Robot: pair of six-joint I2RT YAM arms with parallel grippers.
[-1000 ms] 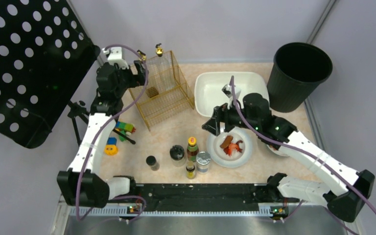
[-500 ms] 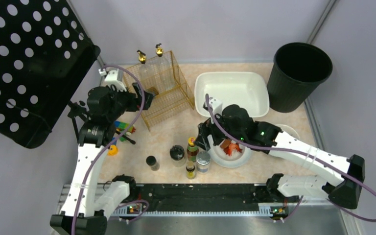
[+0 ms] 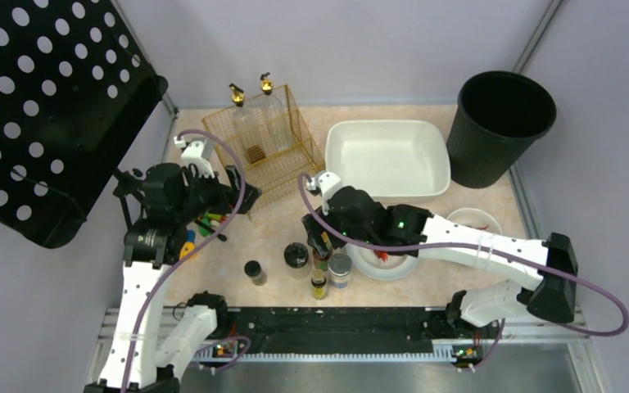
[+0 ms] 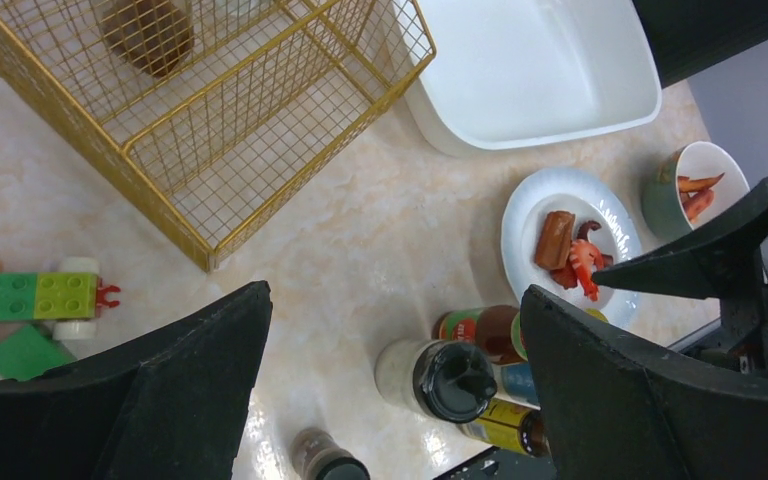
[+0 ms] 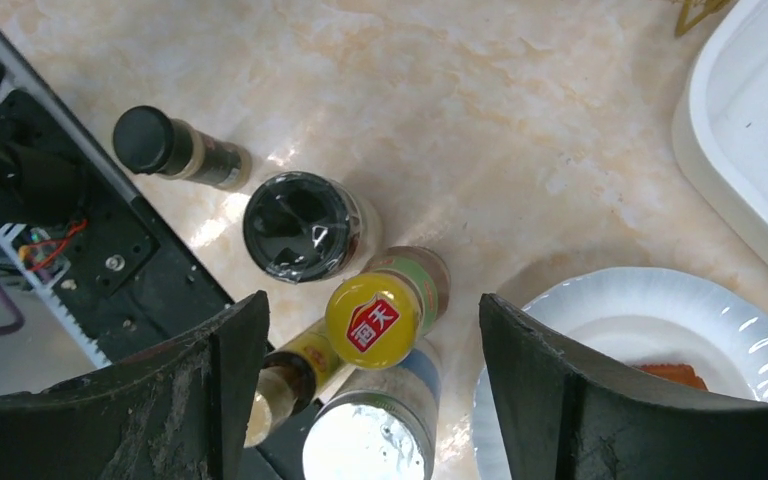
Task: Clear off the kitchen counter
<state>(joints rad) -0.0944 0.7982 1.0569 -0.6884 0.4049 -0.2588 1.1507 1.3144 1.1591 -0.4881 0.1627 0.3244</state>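
Note:
The yellow cap (image 5: 371,319) sits below the open fingers of the right gripper, which will go down onto it next because the neighbouring jar and can (image 5: 375,440) crowd the bottle's body.
The kitchen counter (image 3: 277,223) is pale marble-patterned. A cluster of containers stands near its front: a yellow-capped sauce bottle (image 5: 380,318), a black-lidded jar (image 5: 303,227), a silver-lidded can (image 5: 375,440), a small amber bottle (image 5: 285,385) and a small dark-capped shaker (image 5: 165,147). My right gripper (image 5: 372,305) hangs open above the yellow-capped bottle, a finger on either side, holding nothing. My left gripper (image 4: 395,298) is open and empty, high over the counter between the gold wire basket (image 4: 200,120) and the jars. In the top view the right gripper (image 3: 315,232) hides the yellow cap.
A white tub (image 3: 389,155) and a black bin (image 3: 504,123) stand at the back right. A white plate (image 3: 393,266) with food scraps and a bowl (image 3: 477,219) are at the right. Toy bricks (image 3: 201,223) lie left. A black perforated board (image 3: 41,106) overhangs the left edge.
My right arm has swung left from above the plate to above the bottle cluster. My left arm has drawn back from the basket toward the near left.

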